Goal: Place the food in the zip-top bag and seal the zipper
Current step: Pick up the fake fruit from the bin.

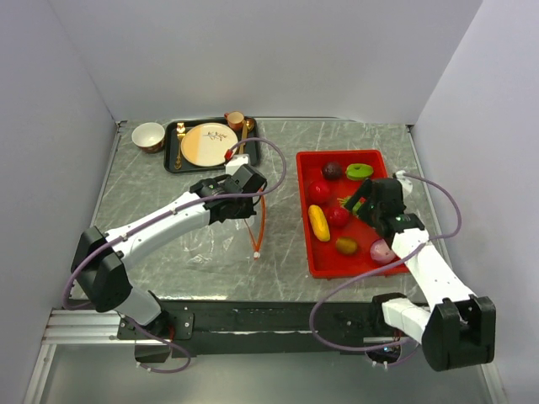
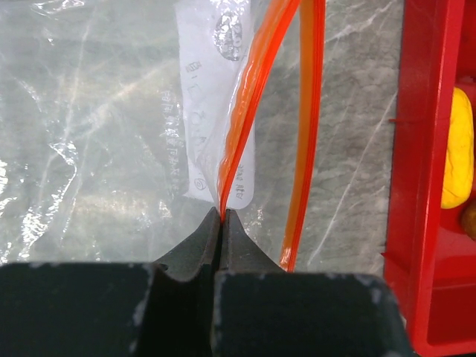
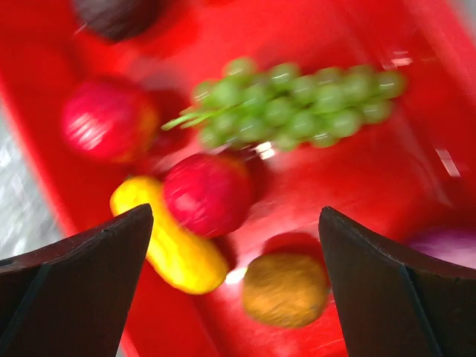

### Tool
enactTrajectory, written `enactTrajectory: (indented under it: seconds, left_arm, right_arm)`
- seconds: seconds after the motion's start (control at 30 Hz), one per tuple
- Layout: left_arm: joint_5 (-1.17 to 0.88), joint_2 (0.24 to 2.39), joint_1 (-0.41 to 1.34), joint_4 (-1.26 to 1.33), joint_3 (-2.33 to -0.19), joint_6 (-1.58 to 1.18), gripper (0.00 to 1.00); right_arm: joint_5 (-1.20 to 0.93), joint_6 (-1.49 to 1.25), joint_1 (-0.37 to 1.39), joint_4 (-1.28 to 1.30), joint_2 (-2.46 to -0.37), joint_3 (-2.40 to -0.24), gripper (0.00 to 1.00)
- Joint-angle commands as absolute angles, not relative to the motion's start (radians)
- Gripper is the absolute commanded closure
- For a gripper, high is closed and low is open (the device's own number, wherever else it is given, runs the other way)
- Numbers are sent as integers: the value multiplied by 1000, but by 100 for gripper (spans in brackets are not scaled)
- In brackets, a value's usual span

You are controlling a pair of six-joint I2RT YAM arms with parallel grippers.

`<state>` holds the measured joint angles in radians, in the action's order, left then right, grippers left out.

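Note:
My right gripper's fingers are already open, so I will lower it next onto the stem end of the green grape bunch below it in the red tray.
My left gripper is shut on the zipper, the orange-red strip of the clear zip-top bag, and pinches one lip at its tips. The other lip hangs free beside it, and the strip trails down the table. My right gripper is open and empty over the red tray. Below it lie a green grape bunch, two red round pieces, a yellow oblong and a brownish-orange piece. Dark purple, green and pink-purple pieces also lie in the tray.
A black tray at the back left holds a cream plate, a small cup and gold cutlery. A cream bowl stands left of it. White walls close in the table. The red tray's wall is close on my left gripper's right.

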<state>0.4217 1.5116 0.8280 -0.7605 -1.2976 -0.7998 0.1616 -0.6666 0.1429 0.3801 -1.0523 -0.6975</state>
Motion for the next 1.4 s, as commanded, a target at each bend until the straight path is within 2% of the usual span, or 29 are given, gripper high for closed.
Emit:
enactTrajectory:
  seconds: [0.0, 0.2, 0.37, 0.53, 0.83, 1.37]
  left_arm:
    - [394, 1491, 825, -716, -1295, -778, 99]
    - [385, 1494, 825, -716, -1299, -785, 99]
    - [388, 1496, 825, -715, -1304, -784, 99]
    - [403, 1503, 825, -736, -1319, -785, 99]
    - [405, 1514, 825, -735, -1312, -779, 99]
    - [411, 1535, 825, -738, -1324, -779, 99]
  right_arm:
    - [215, -771, 80, 405, -1103, -736, 0]
    - [205, -983, 25, 431, -1228, -842, 0]
    - [250, -1068, 25, 417, -1330, -914, 0]
    - [259, -1126, 17, 520, -1440, -1014, 0]
    - [218, -1184, 14, 477, -1456, -933, 0]
    - [184, -1149, -35, 433, -1623, -980, 0]
